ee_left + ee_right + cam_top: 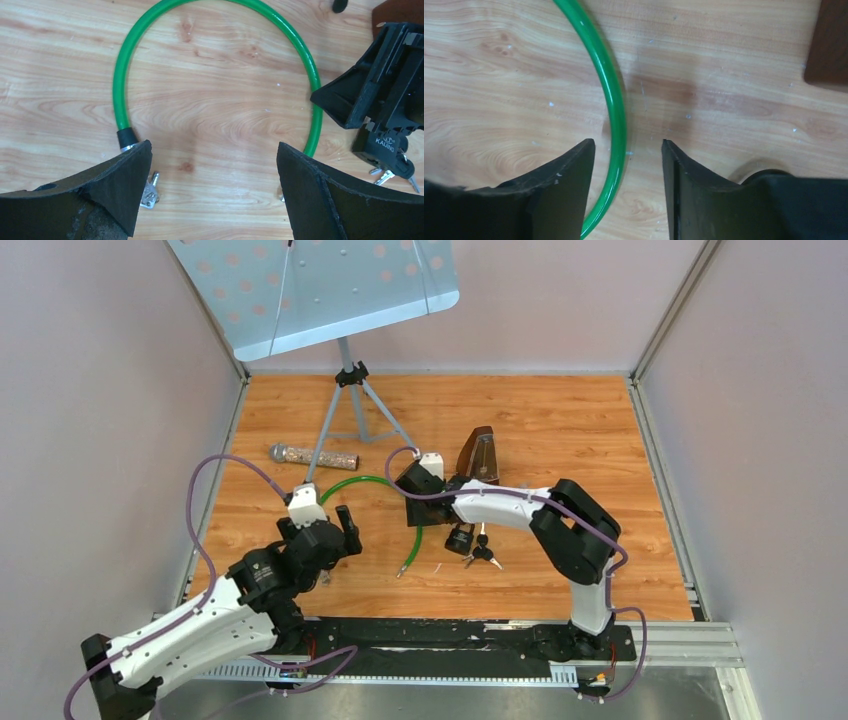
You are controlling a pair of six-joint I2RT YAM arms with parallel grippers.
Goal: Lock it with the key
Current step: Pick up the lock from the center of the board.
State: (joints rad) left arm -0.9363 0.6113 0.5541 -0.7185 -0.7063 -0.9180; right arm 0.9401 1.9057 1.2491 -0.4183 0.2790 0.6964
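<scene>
My left gripper comes down and across onto the green cable point(121, 117) beside its black cap next, since this part of the cable lies below, to the left in the wrist view.
A green cable point(372, 481) curves across the wooden table point(560, 420). My right gripper point(412, 502) stands over its right side. In the right wrist view the cable point(616, 110) runs between the half-spread fingers of the right gripper point(628, 145), close to the left finger point(566, 175) and clear of the other. The black lock body point(460, 538) lies just right of it with keys point(485, 556) attached. My left gripper point(215, 170) is wide open above bare wood. The cable's black-capped end point(126, 137) and a metal tip point(150, 189) sit by its left finger. The lock body point(385, 145) shows at the right.
A music stand point(345, 410) on a tripod stands at the back left, with a microphone point(300, 455) lying by its legs. A brown metronome point(480, 455) stands just behind the right gripper. Grey walls close in both sides.
</scene>
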